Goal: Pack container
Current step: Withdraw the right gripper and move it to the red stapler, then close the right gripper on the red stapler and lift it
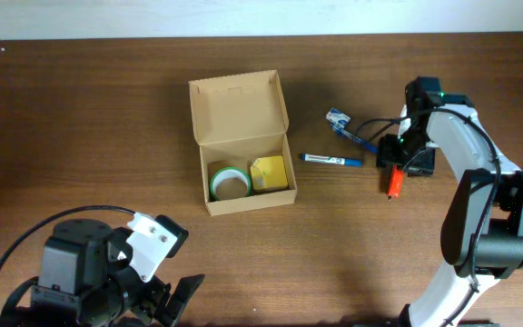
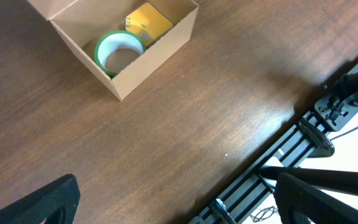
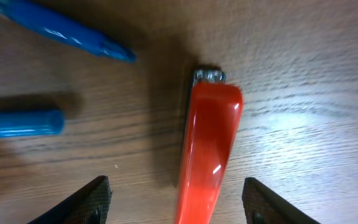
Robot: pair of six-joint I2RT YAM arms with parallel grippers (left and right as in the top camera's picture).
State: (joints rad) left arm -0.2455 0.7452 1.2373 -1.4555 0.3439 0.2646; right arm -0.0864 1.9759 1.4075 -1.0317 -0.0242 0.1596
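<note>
The right gripper moves down over the red stapler's body next and closes there, since the stapler still lies below the gap between its open fingers.
The container is a tan cardboard box with its flap lid standing open, left of the table's centre. Inside it lie a green tape roll and a yellow pad; the left wrist view shows the container, the roll and the pad too. My right gripper is open over a red stapler. In the right wrist view the stapler lies between the two fingers of the gripper, touching neither. My left gripper is open and empty over the table's front edge.
A blue-capped white marker lies right of the container, with a blue pen and a small blue-white item beyond it. The right wrist view shows the pen and the marker cap. A black rail runs along the table's edge.
</note>
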